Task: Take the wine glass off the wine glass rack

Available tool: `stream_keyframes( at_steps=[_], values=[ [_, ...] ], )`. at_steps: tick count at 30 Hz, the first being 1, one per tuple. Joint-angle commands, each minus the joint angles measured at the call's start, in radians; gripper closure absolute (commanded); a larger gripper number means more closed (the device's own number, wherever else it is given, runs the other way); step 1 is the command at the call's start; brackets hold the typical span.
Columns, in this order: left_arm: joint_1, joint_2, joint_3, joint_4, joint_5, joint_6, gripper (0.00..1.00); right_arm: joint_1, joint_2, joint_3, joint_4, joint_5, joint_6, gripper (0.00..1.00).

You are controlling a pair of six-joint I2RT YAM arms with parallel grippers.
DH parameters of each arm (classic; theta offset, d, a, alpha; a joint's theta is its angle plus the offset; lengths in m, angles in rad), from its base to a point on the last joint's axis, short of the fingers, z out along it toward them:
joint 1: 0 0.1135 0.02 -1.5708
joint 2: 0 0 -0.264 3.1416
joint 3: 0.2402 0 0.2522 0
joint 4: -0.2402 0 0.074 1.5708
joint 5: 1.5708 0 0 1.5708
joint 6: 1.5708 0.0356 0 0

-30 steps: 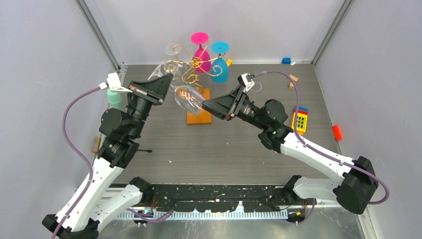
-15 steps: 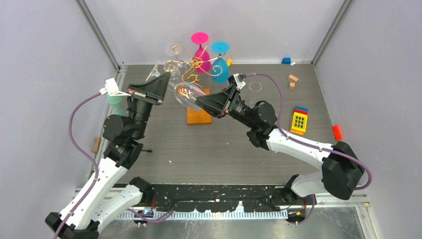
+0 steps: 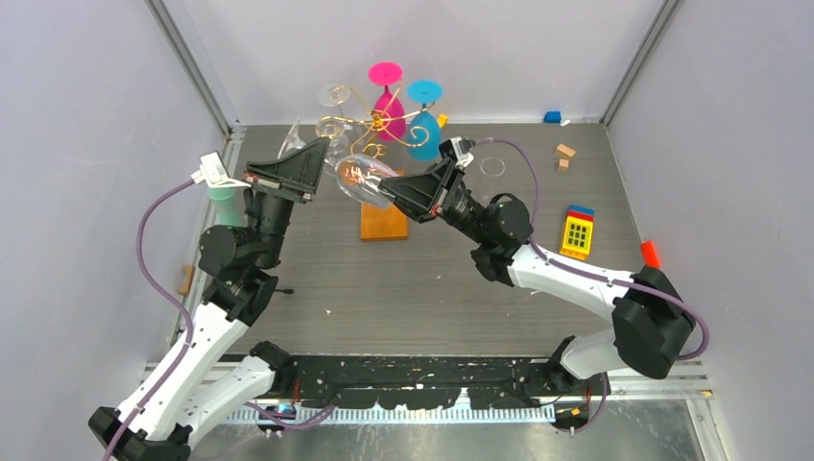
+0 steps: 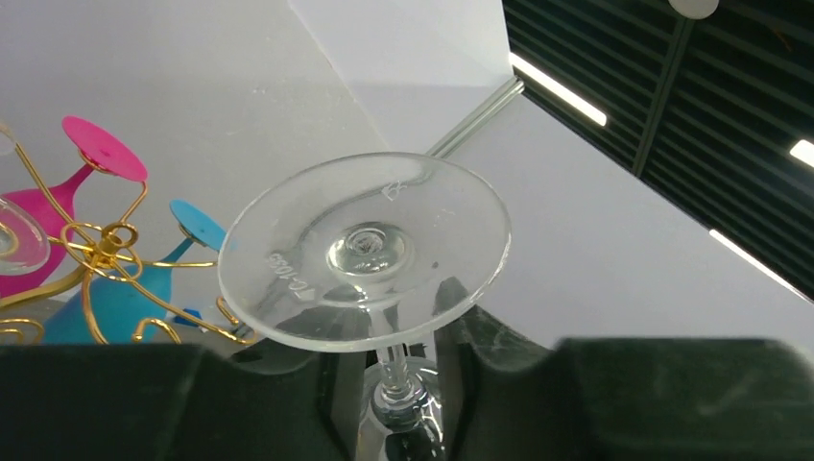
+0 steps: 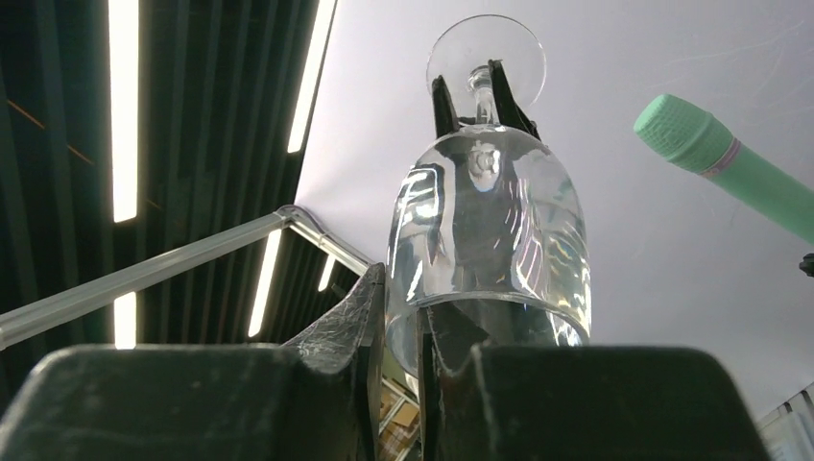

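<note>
My right gripper swings over, turns the glass foot-down, lowers and releases it next. Bare tabletop by the toy blocks lies below, to the gripper's right in the top view.
A clear wine glass (image 3: pixel 363 178) hangs tilted in the air just in front of the wine glass rack (image 3: pixel 360 130), a gold wire stand on an orange base (image 3: pixel 382 223). My left gripper (image 3: pixel 324 150) straddles the glass's stem under the foot (image 4: pixel 365 250). In the left wrist view its fingers (image 4: pixel 322 394) stand slightly open, with a gap on each side of the stem. My right gripper (image 3: pixel 394 187) is shut on the bowl's rim (image 5: pixel 490 230), one finger inside the bowl and one outside.
A pink glass (image 3: pixel 387 101), a blue glass (image 3: pixel 422 130) and two clear glasses (image 3: pixel 336 96) hang on the rack. A green cylinder (image 3: pixel 222 190) stands at the left. Toy blocks (image 3: pixel 578 230), a red piece (image 3: pixel 651 254) and wooden bits (image 3: pixel 564 154) lie on the right.
My right gripper moved in from the right and closed on the bowl's rim. The left jaws have eased apart from the stem. The glass shifted slightly toward the rack.
</note>
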Motion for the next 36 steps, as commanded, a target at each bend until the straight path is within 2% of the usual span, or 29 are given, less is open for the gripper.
stream_keyframes(
  at_steps=[1, 2, 3, 4, 7, 9, 11, 14, 17, 21, 29, 32, 33, 34, 35, 36],
  values=[
    [-0.006, -0.022, 0.000, -0.001, 0.054, 0.055, 0.57, 0.008, -0.066, 0.062, -0.024, 0.026, -0.088, 1.00],
    [-0.006, -0.027, 0.005, -0.017, 0.069, 0.065, 0.41, 0.008, -0.080, 0.071, -0.087, 0.025, -0.112, 1.00],
    [-0.006, -0.028, 0.016, -0.040, 0.100, 0.085, 0.30, 0.006, -0.113, 0.079, -0.129, 0.024, -0.172, 1.00],
    [-0.006, -0.027, 0.031, -0.060, 0.137, 0.114, 0.25, 0.006, -0.131, 0.102, -0.220, 0.023, -0.210, 1.00],
    [-0.006, -0.015, 0.094, -0.165, 0.289, 0.199, 0.14, 0.006, -0.231, 0.190, -0.475, 0.046, -0.421, 1.00],
    [-0.006, -0.004, 0.129, -0.235, 0.378, 0.255, 0.10, 0.006, -0.285, 0.241, -0.711, 0.095, -0.547, 1.00],
    [-0.006, 0.003, 0.152, -0.307, 0.440, 0.291, 0.07, 0.006, -0.330, 0.288, -0.851, 0.156, -0.655, 1.00],
    [-0.005, -0.001, 0.152, -0.369, 0.502, 0.343, 0.04, 0.006, -0.382, 0.358, -1.029, 0.285, -0.775, 1.00],
    [-0.006, -0.016, 0.149, -0.429, 0.538, 0.400, 0.04, 0.006, -0.403, 0.449, -1.262, 0.486, -0.906, 1.00],
    [-0.006, -0.031, 0.157, -0.528, 0.557, 0.481, 0.03, 0.006, -0.418, 0.546, -1.467, 0.739, -1.057, 1.00],
    [-0.006, -0.041, 0.144, -0.646, 0.564, 0.564, 0.03, 0.006, -0.374, 0.681, -1.674, 1.236, -1.300, 1.00],
    [-0.005, -0.044, 0.134, -0.666, 0.558, 0.580, 0.03, -0.014, -0.265, 0.761, -1.767, 1.414, -1.439, 1.00],
    [-0.006, -0.043, 0.131, -0.671, 0.552, 0.584, 0.03, -0.062, -0.209, 0.781, -1.800, 1.410, -1.450, 1.00],
    [-0.006, -0.043, 0.129, -0.676, 0.548, 0.585, 0.03, -0.104, -0.179, 0.834, -1.902, 1.331, -1.425, 1.00],
    [-0.006, -0.042, 0.127, -0.682, 0.542, 0.588, 0.03, -0.204, -0.126, 0.863, -1.953, 1.265, -1.397, 1.00],
    [-0.006, -0.041, 0.127, -0.688, 0.538, 0.591, 0.03, -0.265, -0.101, 0.899, -2.034, 1.097, -1.335, 1.00]
  ],
)
